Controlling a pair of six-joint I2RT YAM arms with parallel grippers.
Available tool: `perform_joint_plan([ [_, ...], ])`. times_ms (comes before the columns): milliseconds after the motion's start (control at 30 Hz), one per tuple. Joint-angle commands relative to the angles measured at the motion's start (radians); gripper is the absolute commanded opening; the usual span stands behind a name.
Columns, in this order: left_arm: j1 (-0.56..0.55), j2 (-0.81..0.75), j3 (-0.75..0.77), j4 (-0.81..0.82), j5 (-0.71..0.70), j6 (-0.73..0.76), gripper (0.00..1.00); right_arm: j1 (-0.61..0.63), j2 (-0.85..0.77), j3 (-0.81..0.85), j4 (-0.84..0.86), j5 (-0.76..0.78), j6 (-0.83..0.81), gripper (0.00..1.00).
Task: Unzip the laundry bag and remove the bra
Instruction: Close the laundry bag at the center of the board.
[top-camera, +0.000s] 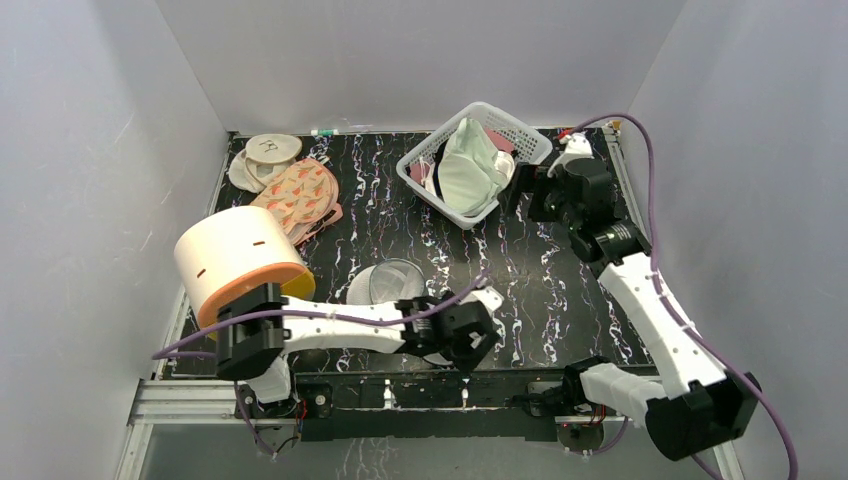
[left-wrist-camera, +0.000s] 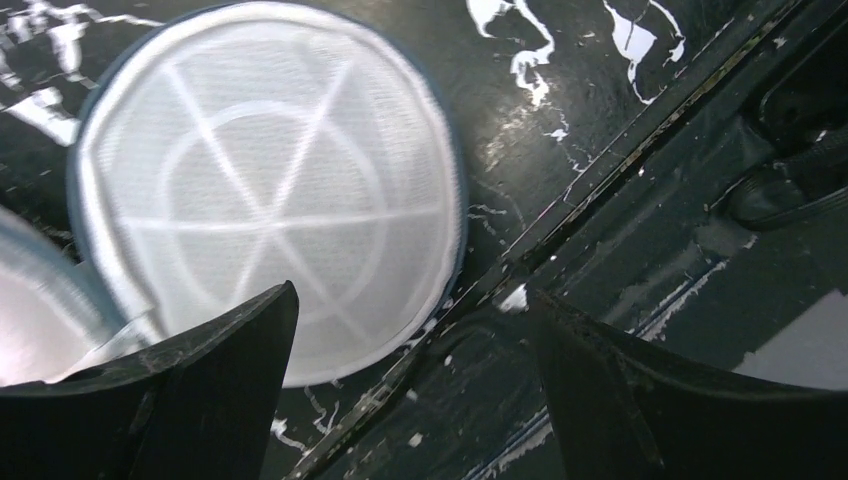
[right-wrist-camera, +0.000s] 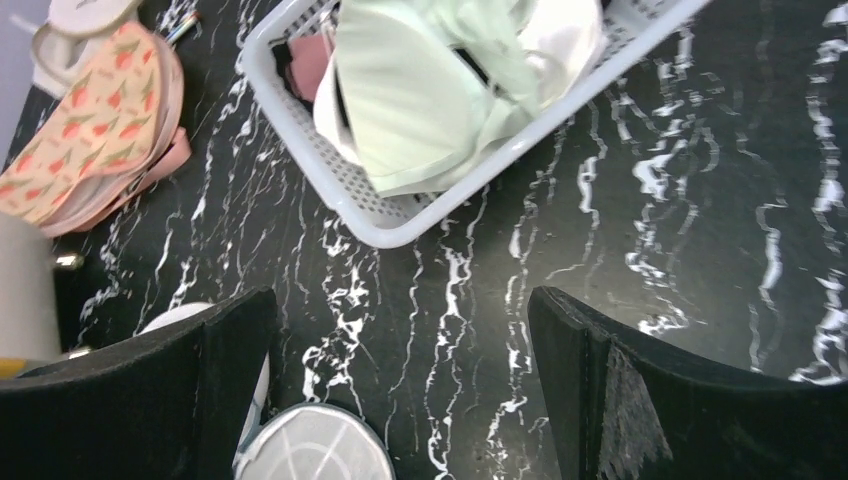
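Observation:
The laundry bag's blue-edged rim (left-wrist-camera: 462, 195) lies uncovered near the table's front edge, so the robot's open left gripper will go down onto that rim and close on it.
The laundry bag (top-camera: 388, 283), a round white mesh case, lies on the black marbled table near the front, with its two ribbed halves side by side. In the left wrist view one half (left-wrist-camera: 270, 190) fills the upper left and the edge of the other shows at the far left. My left gripper (top-camera: 462, 345) is open and empty, just right of the bag over the table's front edge (left-wrist-camera: 415, 330). The mint-green bra (top-camera: 470, 165) lies in the white basket (right-wrist-camera: 420, 100). My right gripper (top-camera: 525, 192) is open and empty (right-wrist-camera: 400, 330), beside the basket.
The white lattice basket (top-camera: 425, 190) stands at the back centre-right and also holds white cloth. A big cream cylinder with an orange base (top-camera: 240, 262) lies at the left. Peach floral pads (top-camera: 300, 195) and pale round pieces (top-camera: 265, 155) lie at the back left.

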Motion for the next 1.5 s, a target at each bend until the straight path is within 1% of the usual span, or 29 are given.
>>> perform_joint_plan([
  [0,-0.046,0.089,0.102,-0.01,-0.081,0.021,0.83,-0.006,-0.117,0.029,-0.017,0.188,-0.018,0.98],
  [100,-0.058,0.164,0.15,-0.002,-0.116,0.046,0.76,-0.007,-0.169,0.041,-0.029,0.224,-0.016,0.98],
  [233,-0.07,0.233,0.206,-0.031,-0.169,0.081,0.59,-0.007,-0.224,0.032,-0.028,0.239,-0.014,0.98],
  [333,-0.076,0.258,0.203,-0.022,-0.163,0.097,0.5,-0.007,-0.235,0.026,-0.042,0.253,-0.017,0.98],
  [433,-0.076,0.286,0.191,-0.023,-0.157,0.092,0.45,-0.006,-0.237,0.03,-0.059,0.257,-0.022,0.98],
  [533,-0.078,0.322,0.192,-0.034,-0.154,0.095,0.36,-0.006,-0.246,0.028,-0.061,0.254,-0.022,0.98],
  [600,-0.077,0.359,0.214,-0.047,-0.134,0.103,0.35,-0.007,-0.252,0.035,-0.065,0.252,-0.022,0.98],
  [667,-0.077,0.403,0.245,-0.073,-0.113,0.101,0.4,-0.007,-0.262,0.047,-0.076,0.254,-0.022,0.98],
  [700,-0.077,0.407,0.248,-0.076,-0.107,0.105,0.35,-0.007,-0.267,0.05,-0.081,0.257,-0.022,0.98],
  [733,-0.076,0.405,0.248,-0.074,-0.1,0.116,0.25,-0.008,-0.277,0.053,-0.086,0.261,-0.024,0.98],
  [800,-0.074,0.381,0.267,-0.093,-0.115,0.148,0.09,-0.007,-0.296,0.071,-0.1,0.271,-0.022,0.98],
  [833,-0.051,0.317,0.282,-0.102,-0.113,0.161,0.0,-0.008,-0.321,0.117,-0.117,0.267,-0.013,0.98],
  [933,-0.035,0.22,0.308,-0.087,-0.051,0.18,0.0,-0.007,-0.371,0.17,-0.118,0.277,0.001,0.98],
  [967,-0.035,0.174,0.341,-0.074,-0.022,0.188,0.0,-0.007,-0.393,0.18,-0.116,0.292,0.01,0.98],
  [1067,-0.021,0.09,0.379,-0.02,0.019,0.188,0.0,-0.007,-0.442,0.186,-0.095,0.322,0.025,0.98],
  [1233,0.057,-0.011,0.399,0.069,0.125,0.14,0.0,-0.006,-0.484,0.19,-0.079,0.351,0.03,0.98],
  [1333,0.122,-0.082,0.36,0.123,0.19,0.091,0.0,-0.006,-0.486,0.195,-0.088,0.359,0.028,0.98],
  [1467,0.207,-0.183,0.225,0.198,0.237,0.013,0.0,-0.005,-0.478,0.185,-0.087,0.349,0.032,0.98],
])
